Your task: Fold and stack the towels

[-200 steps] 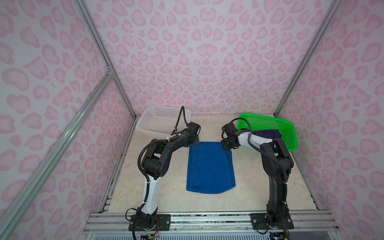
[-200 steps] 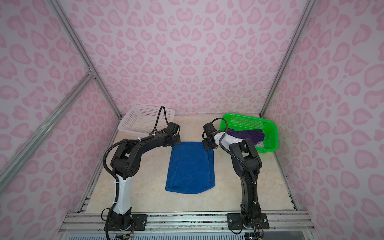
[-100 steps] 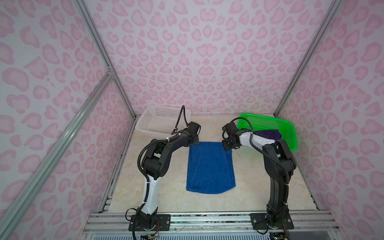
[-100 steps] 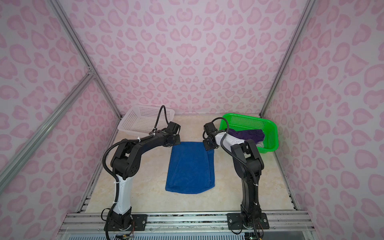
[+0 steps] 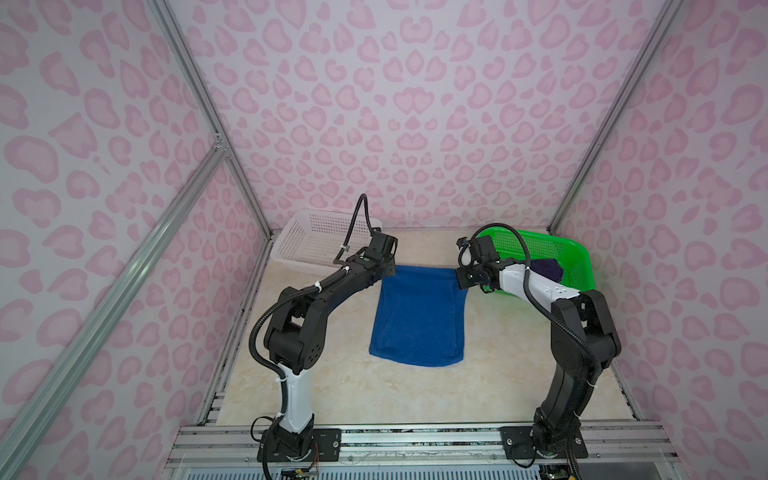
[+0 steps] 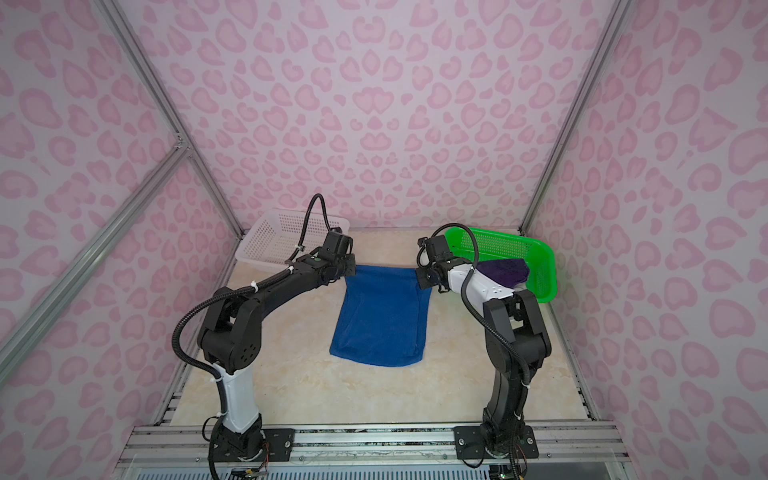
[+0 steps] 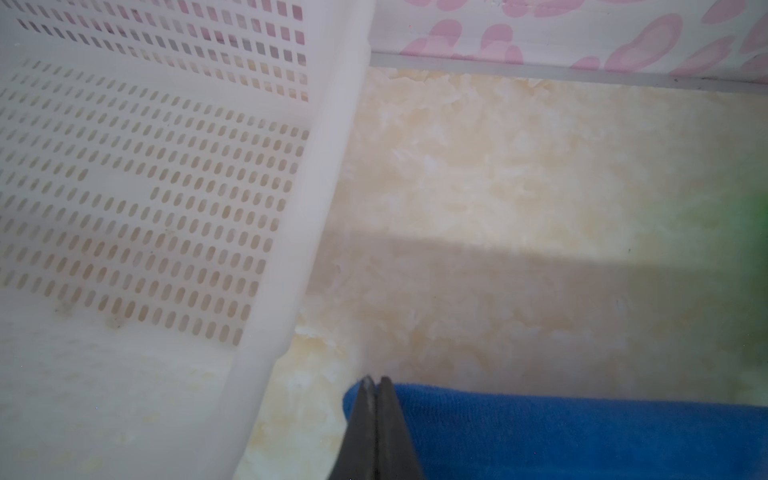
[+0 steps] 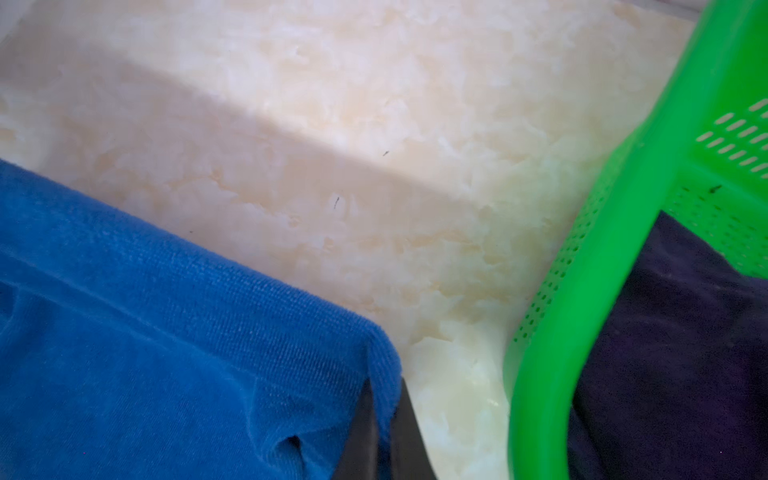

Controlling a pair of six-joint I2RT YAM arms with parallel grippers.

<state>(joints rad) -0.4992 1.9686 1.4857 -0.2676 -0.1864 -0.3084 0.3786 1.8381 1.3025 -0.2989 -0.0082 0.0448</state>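
Note:
My right gripper moves back along the towel's side edge to its near corner (image 5: pixel 460 359) next and releases the fold there, since the towel lies at full length.
A royal blue towel (image 5: pixel 417 320) (image 6: pixel 380 320) hangs from both grippers over the middle of the table, its far edge lifted, long side running front to back. My left gripper (image 5: pixel 388 270) (image 7: pixel 375 380) sits at its far left corner, fingers pressed together with blue cloth (image 7: pixel 582 436) on both sides of the tips. At the far right corner my right gripper (image 5: pixel 460 282) (image 8: pixel 384 390) is shut, and a fold of the blue cloth (image 8: pixel 166 353) is pinched between its fingers. A dark purple towel (image 5: pixel 548 270) (image 6: pixel 505 272) (image 8: pixel 665 353) lies in the green basket.
The green perforated basket (image 5: pixel 582 257) (image 6: pixel 544 266) (image 8: pixel 582 291) stands at the back right, close beside my right wrist. A white perforated basket (image 5: pixel 316 241) (image 6: pixel 282 241) (image 7: pixel 291 249) stands at the back left, just beyond my left gripper. Pink patterned walls enclose the table.
My left gripper has closed its fingers at the towel's far left corner. Both arms have risen, lifting the towel's far edge and drawing the towel toward the back.

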